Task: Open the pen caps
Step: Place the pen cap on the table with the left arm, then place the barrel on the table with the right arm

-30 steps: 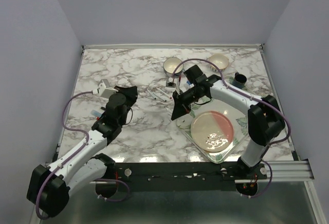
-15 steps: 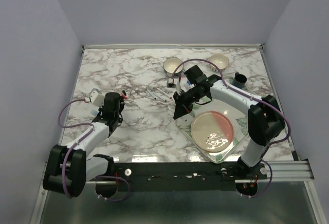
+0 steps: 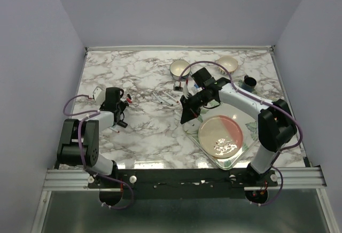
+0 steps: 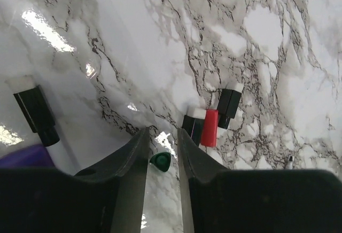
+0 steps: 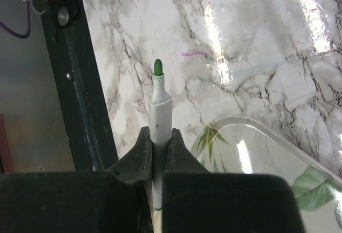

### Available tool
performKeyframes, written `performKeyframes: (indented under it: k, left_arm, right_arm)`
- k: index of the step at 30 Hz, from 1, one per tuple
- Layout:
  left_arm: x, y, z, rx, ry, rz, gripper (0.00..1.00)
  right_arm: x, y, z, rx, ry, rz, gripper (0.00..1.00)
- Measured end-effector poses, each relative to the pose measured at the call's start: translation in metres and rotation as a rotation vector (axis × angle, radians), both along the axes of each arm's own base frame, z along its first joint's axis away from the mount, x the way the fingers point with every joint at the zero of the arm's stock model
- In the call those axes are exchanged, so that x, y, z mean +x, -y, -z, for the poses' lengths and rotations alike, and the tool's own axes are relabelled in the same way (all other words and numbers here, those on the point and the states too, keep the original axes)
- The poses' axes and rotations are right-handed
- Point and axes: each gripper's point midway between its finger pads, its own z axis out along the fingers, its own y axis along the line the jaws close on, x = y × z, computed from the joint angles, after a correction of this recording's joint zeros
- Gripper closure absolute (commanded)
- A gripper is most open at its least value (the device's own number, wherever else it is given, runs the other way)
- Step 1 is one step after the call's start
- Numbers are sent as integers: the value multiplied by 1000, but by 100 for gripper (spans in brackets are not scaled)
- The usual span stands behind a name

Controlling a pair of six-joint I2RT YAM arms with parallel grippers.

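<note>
My right gripper is holding the white pen body. Next, it will carry it away from my base and the tray, then down beside the white pens in the middle of the table (image 3: 168,102).
My left gripper (image 4: 163,134) (image 3: 121,119) hangs over the table's left side with its jaws slightly apart. A small green pen cap (image 4: 160,160) shows end-on between them, against the left finger and free of the right one. Just beyond the fingertips lie a red cap (image 4: 210,128) and two black caps (image 4: 230,103) (image 4: 192,127). Another black cap (image 4: 35,113) lies off to the left. My right gripper (image 5: 159,137) (image 3: 184,116) is shut on a white pen barrel (image 5: 159,110) whose green tip is bare.
Several white pens (image 3: 163,98) lie mid-table. A clear tray (image 3: 192,131) holding a pink-and-cream plate (image 3: 220,137) sits at the front right under my right arm. Two bowls (image 3: 179,68) (image 3: 228,62) and a dark cup (image 3: 249,83) stand at the back.
My left arm has swung back to the left side of the table, and its jaws have parted around the green cap. The right arm and its pen have stayed put.
</note>
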Motion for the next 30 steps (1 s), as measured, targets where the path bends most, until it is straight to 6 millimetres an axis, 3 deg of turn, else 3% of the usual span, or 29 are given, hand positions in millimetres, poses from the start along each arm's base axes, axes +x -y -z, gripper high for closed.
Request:
performKeyframes:
  k: [8, 15, 22, 27, 30]
  left_arm:
    - [11, -2, -1, -22, 11, 6, 45]
    - [10, -4, -15, -24, 32, 12, 22]
    - [10, 6, -98, -26, 238, 96, 6]
    - [11, 33, -179, 12, 390, 322, 4]
    - [9, 47, -212, 67, 432, 461, 3]
  right_arm:
    - [1, 1, 0, 0, 1, 4, 99]
    - [11, 8, 8, -50, 48, 28, 99]
    - [37, 23, 22, -177, 153, 96, 95]
    - [87, 10, 28, -247, 240, 114, 92]
    - [113, 4, 39, -302, 267, 116, 89]
